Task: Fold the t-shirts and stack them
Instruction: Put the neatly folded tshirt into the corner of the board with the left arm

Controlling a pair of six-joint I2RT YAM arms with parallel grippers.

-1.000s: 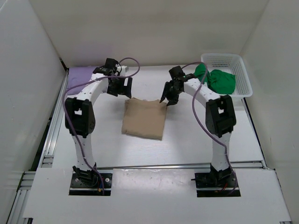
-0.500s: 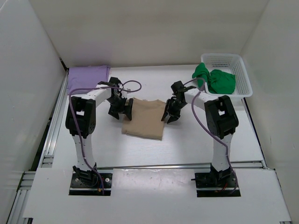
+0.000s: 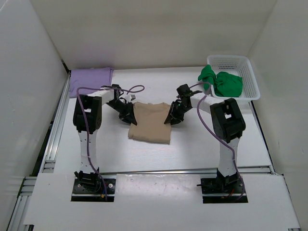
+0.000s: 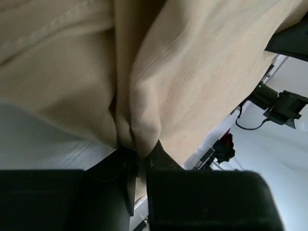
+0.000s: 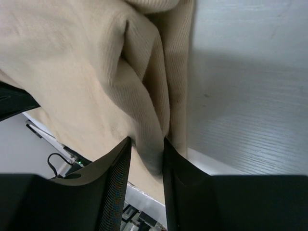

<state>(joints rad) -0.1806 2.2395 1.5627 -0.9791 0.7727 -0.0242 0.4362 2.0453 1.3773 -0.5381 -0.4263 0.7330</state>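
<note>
My left gripper moves outward and to the left in the top view next, releasing the tan cloth atop the lavender t-shirt (image 3: 90, 77), since that shirt lies folded flat.
The folded tan t-shirt (image 3: 150, 122) lies in the middle of the table. My left gripper (image 3: 128, 115) is down at its left edge, shut on a pinched fold of the tan cloth (image 4: 139, 127). At the shirt's right edge my right gripper (image 3: 172, 117) has its fingers (image 5: 115, 178) pressed against a bunched fold of the tan cloth (image 5: 149, 130). The lavender t-shirt (image 3: 90, 77) lies folded flat at the back left. The green t-shirt (image 3: 225, 83) sits crumpled in the white basket (image 3: 249, 72), one part hanging over its left rim.
The white mesh basket stands at the back right corner. White walls enclose the table on three sides. A metal rail (image 3: 54, 139) runs along the left edge. Purple cables (image 3: 134, 89) loop above both arms.
Both grippers dropped from above the table to the tan shirt's left and right edges. The left one closed on the cloth, and the right one narrowed onto a fold.
</note>
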